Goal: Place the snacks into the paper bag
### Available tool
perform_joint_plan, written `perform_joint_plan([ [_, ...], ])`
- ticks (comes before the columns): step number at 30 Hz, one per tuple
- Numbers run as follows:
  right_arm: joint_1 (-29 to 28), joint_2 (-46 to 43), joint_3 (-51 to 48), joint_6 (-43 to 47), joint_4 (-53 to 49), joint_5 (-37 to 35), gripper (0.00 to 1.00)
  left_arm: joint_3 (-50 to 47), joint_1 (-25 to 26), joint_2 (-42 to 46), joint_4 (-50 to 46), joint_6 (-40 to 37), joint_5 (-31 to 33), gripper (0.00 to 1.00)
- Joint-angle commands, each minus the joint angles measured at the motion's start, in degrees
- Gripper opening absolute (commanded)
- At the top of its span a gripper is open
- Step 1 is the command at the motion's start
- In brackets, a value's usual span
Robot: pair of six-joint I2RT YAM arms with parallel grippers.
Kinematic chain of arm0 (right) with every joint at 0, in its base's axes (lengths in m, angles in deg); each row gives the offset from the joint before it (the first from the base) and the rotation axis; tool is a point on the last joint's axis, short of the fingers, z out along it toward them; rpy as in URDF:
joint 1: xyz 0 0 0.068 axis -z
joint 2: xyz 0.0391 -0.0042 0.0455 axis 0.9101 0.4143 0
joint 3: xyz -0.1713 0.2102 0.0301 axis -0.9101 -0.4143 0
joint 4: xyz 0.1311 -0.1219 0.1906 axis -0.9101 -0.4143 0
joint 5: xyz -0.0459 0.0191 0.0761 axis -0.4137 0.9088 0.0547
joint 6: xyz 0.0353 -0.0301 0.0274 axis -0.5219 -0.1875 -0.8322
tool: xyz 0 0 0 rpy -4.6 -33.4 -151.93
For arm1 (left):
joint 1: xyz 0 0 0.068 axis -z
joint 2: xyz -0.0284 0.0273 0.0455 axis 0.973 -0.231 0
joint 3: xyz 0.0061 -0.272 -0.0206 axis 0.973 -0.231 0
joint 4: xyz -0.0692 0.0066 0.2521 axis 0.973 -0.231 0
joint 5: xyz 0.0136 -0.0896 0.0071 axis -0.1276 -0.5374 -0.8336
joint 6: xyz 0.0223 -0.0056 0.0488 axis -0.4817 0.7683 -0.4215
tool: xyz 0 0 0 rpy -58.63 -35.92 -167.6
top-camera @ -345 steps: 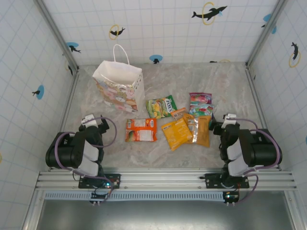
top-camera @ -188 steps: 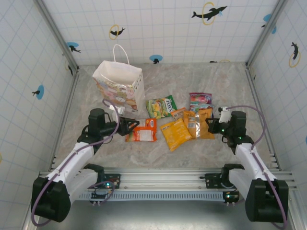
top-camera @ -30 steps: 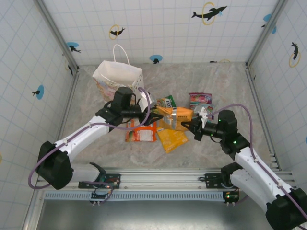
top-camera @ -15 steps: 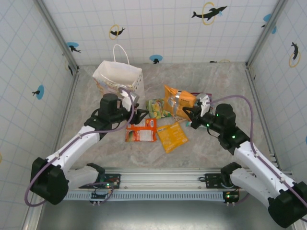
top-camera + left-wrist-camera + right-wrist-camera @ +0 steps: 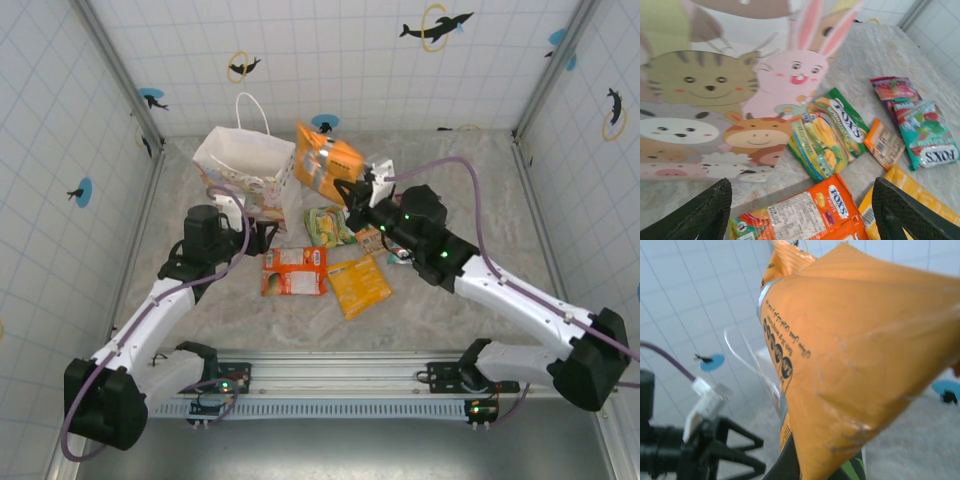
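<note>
The bag's opening (image 5: 244, 154) is outward past the orange packet's loose end. My right gripper should carry the packet outward over it next and let go.
The white paper bag (image 5: 247, 170) with a cartoon print stands upright at the back left. My right gripper (image 5: 351, 189) is shut on a large orange snack packet (image 5: 322, 163), held in the air just right of the bag's mouth. That packet (image 5: 865, 355) hides the right gripper's fingers in the right wrist view. My left gripper (image 5: 263, 236) is open and holds nothing, low beside the bag's front corner. On the table lie an orange packet (image 5: 805, 212), a green packet (image 5: 832, 132), a small orange bar (image 5: 885, 144), a pink packet (image 5: 895, 89), a teal packet (image 5: 925, 132) and a yellow-orange packet (image 5: 360, 285).
The bag's thin loop handle (image 5: 252, 110) rises at its back. Tiled walls with metal corner posts (image 5: 115, 70) enclose the marble table (image 5: 480, 190). The arms' base rail (image 5: 340, 375) runs along the near edge. Free room lies at the back right.
My right arm has carried the orange packet up and to the left, from over the snack pile to beside the bag's mouth. My left gripper has drawn back to the left.
</note>
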Motion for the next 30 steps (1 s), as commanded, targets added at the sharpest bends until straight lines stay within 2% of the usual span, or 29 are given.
perform_joint_plan([
  [1,-0.6,4.4,5.5,0.2,11.7,-3.0,0.0,0.7,-0.9,0.6,-1.8,3.6,5.6,0.74],
  [7,-0.9,15.9,15.8,-1.4,15.2,0.3,0.0,1.7,-0.9,1.0,-3.8,6.0,9.9,0.75],
  [23,-0.8,39.9,39.3,-5.1,15.4,8.2,0.0,2.5,-1.0,0.7,-3.4,6.6,8.1,0.75],
  [30,-0.7,46.7,45.6,-6.3,12.4,7.1,0.0,2.6,-1.0,1.0,-3.8,6.6,8.6,0.75],
])
